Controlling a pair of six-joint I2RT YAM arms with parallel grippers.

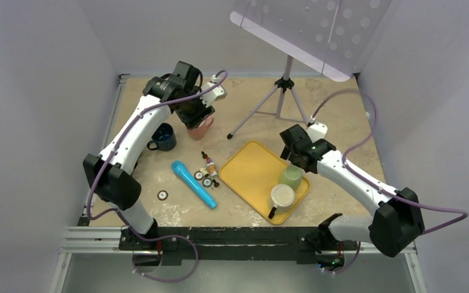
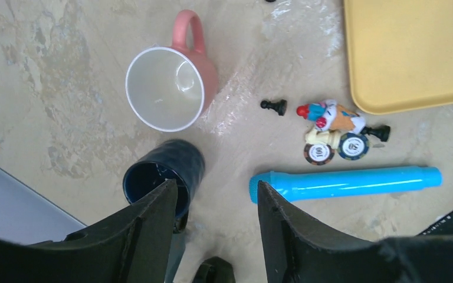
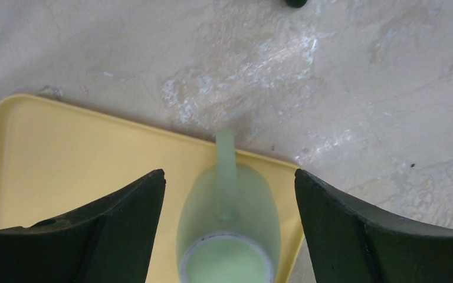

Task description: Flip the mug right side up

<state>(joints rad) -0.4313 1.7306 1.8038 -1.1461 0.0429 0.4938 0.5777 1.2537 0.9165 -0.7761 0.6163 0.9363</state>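
The green mug's handle [image 3: 226, 177] sticks out from the mug's body and lies below my right gripper, between the open fingers, so my right gripper will move down and close across it next.
A pale green mug [image 3: 229, 230] stands upside down on the yellow tray [image 3: 65, 153], base up, with its handle pointing away from the camera. My right gripper [image 3: 229, 174] is open and hovers just above it, one finger on each side, touching nothing. In the top view the right gripper [image 1: 294, 155] is over the green mug [image 1: 291, 176] at the tray's right edge. My left gripper [image 2: 216, 186] is open and empty. It is raised at the back left [image 1: 196, 119], over a pink mug [image 2: 165, 88] whose opening faces up.
A cream mug [image 1: 282, 197] sits base up on the tray beside the green one. A dark blue mug [image 2: 165, 174], a blue toy microphone [image 2: 345, 183], poker chips, chess pieces and a clown figure [image 2: 330, 118] lie left of the tray. A tripod [image 1: 281, 91] stands behind.
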